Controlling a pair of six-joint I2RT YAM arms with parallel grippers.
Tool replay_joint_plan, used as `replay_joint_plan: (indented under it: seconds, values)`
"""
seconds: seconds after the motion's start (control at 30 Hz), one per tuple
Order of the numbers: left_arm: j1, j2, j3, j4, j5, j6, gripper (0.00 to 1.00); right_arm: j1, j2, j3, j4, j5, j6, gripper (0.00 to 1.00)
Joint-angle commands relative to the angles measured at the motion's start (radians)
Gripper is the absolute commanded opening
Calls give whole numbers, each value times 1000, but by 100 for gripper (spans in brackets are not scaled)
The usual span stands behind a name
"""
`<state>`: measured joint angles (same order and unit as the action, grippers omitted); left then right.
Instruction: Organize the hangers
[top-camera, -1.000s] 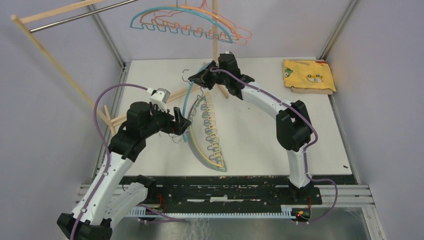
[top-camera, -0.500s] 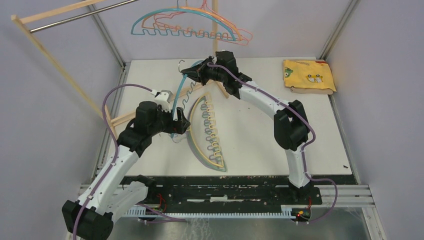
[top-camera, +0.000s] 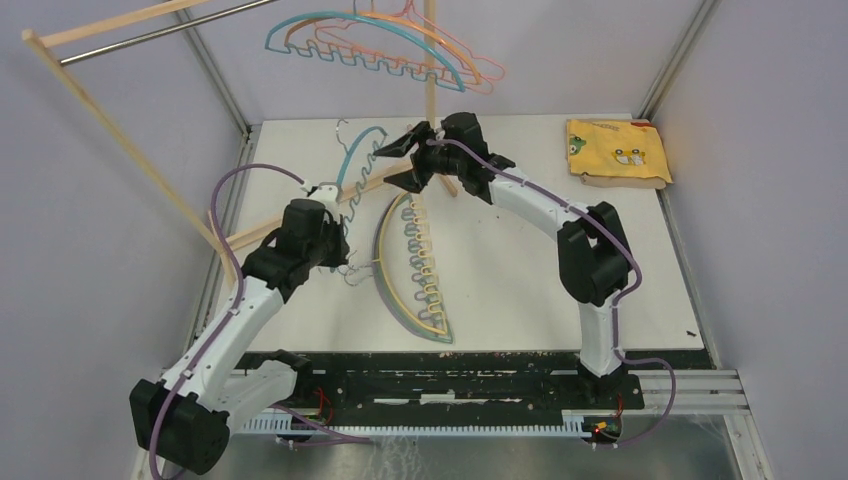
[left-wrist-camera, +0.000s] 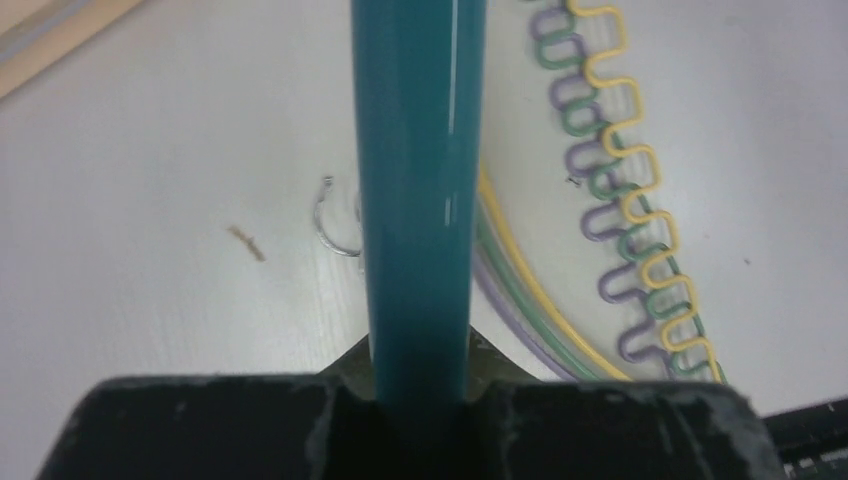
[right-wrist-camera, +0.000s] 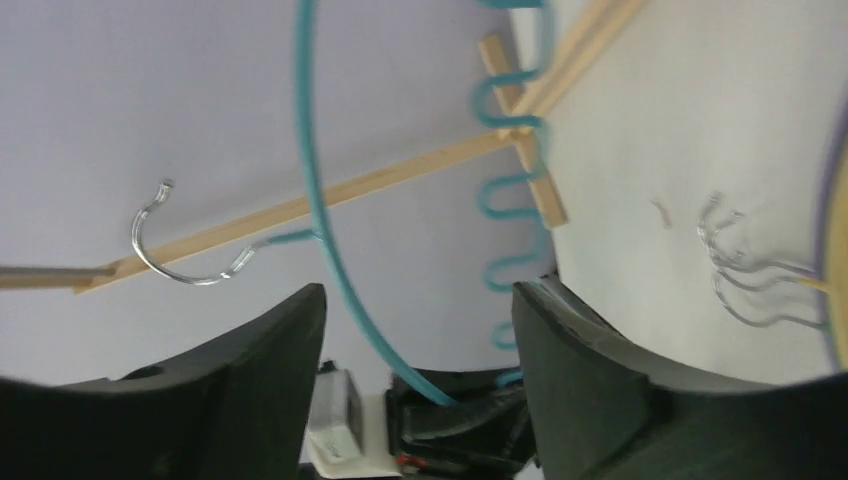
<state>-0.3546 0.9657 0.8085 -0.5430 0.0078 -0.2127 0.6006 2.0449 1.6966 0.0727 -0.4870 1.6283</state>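
Next, my left gripper moves up and outward toward the blue hanger on the rod and releases the teal hanger (top-camera: 348, 170) beside it, as others hang there.
My left gripper (top-camera: 336, 243) is shut on the shoulder of a teal hanger (top-camera: 348, 170), which rises from it with its metal hook (top-camera: 345, 130) on top. The left wrist view has the teal bar (left-wrist-camera: 418, 190) clamped between the jaws of that gripper (left-wrist-camera: 420, 385). My right gripper (top-camera: 398, 165) stands open just right of this hanger. From the right wrist, the teal wire (right-wrist-camera: 318, 215) passes between the spread fingers (right-wrist-camera: 265, 385) untouched. Yellow, green and purple hangers (top-camera: 410, 270) lie stacked on the table. Blue, orange and pink hangers (top-camera: 385, 45) hang from the rod.
The light wooden rack has a slanted leg (top-camera: 120, 125), a metal rod (top-camera: 150, 35), an upright post (top-camera: 431, 90) and base strips (top-camera: 370, 185) lying on the table by both grippers. A folded yellow cloth (top-camera: 617, 150) lies at the back right.
The right gripper has opened and let go of the teal hanger. The left gripper has shut on its shoulder, and the hanger's hook has swung left, away from the right gripper.
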Motion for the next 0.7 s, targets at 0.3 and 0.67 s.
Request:
replay_joint_plan:
  seconds: [0.3, 0.67]
  values:
    - [7, -106, 270, -97, -734, -244, 3, -72, -208, -129, -777, 150, -760, 89]
    - [6, 80, 478, 45, -823, -165, 3, -73, -233, -223, -846, 233, -894, 91]
